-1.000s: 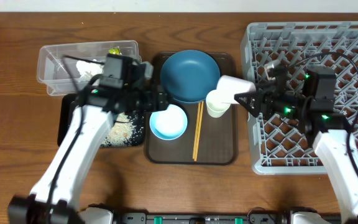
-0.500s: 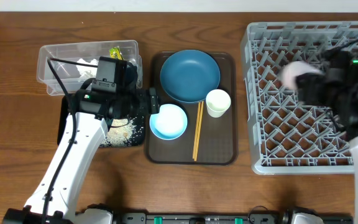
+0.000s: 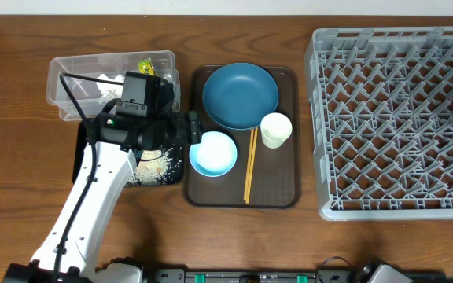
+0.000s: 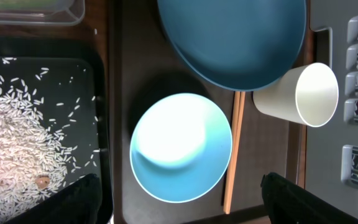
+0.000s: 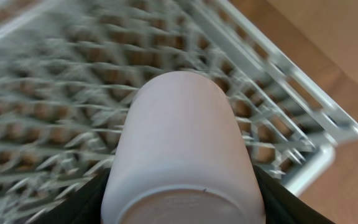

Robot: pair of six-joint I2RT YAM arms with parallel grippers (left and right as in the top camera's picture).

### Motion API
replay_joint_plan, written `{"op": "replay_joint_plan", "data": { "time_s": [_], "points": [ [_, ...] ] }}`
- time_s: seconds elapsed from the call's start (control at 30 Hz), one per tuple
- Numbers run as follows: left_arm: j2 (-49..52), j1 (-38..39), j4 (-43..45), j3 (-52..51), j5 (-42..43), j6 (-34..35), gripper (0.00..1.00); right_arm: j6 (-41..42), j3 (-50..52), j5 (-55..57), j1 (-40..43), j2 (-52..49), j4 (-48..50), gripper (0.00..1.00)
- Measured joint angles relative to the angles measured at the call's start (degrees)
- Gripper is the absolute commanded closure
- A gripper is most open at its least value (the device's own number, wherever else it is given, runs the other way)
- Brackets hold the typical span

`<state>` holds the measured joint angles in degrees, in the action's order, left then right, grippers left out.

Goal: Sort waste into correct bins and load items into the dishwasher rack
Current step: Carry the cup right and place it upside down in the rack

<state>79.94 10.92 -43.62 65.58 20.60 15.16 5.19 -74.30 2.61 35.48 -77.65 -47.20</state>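
Next I need to bring the pinkish cup in my right gripper back toward the rack's near edge and lower it among the empty pegs there.
My left gripper (image 3: pixel 193 128) is open and empty, its fingers spread (image 4: pixel 179 205) just short of the light blue bowl (image 3: pixel 213 153) (image 4: pixel 180 146) on the brown tray. The dark blue plate (image 3: pixel 240 96), white cup (image 3: pixel 276 130) and chopsticks (image 3: pixel 250 165) lie on that tray too. My right gripper (image 5: pixel 182 202) is shut on the pinkish cup (image 5: pixel 182 137), held above the grey rack (image 3: pixel 392 118) near its corner (image 5: pixel 303 118). It is almost out of the overhead view. Rice (image 3: pixel 154 165) lies in the black tray (image 3: pixel 85 153). The tissue (image 3: pixel 108 82) and wrapper (image 3: pixel 145 67) are in the clear tub (image 3: pixel 61 75).
The brown serving tray (image 3: pixel 278 185) sits between the bins and the rack. The left arm hangs over the black tray and part of the tub. Bare wooden table (image 3: pixel 234 236) runs along the front.
My right gripper carried the pinkish cup from beside the brown tray rightwards across the rack to its right edge. My left arm drew back slightly at first, then stayed still.
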Motion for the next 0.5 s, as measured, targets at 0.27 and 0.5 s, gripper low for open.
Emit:
{"op": "replay_joint_plan", "data": {
  "time_s": [0.27, 0.5],
  "points": [
    [0.0, 0.0, -0.1, 0.0, 0.0, 0.0, 0.15, 3.0, 0.0, 0.5, 6.4, -7.9, -0.8, 0.99],
    [0.0, 0.0, 0.0, 0.0, 0.0, 0.0, 0.15, 4.4, 0.0, 1.0, 8.3, -12.8, -0.3, 0.99]
  ]
}}
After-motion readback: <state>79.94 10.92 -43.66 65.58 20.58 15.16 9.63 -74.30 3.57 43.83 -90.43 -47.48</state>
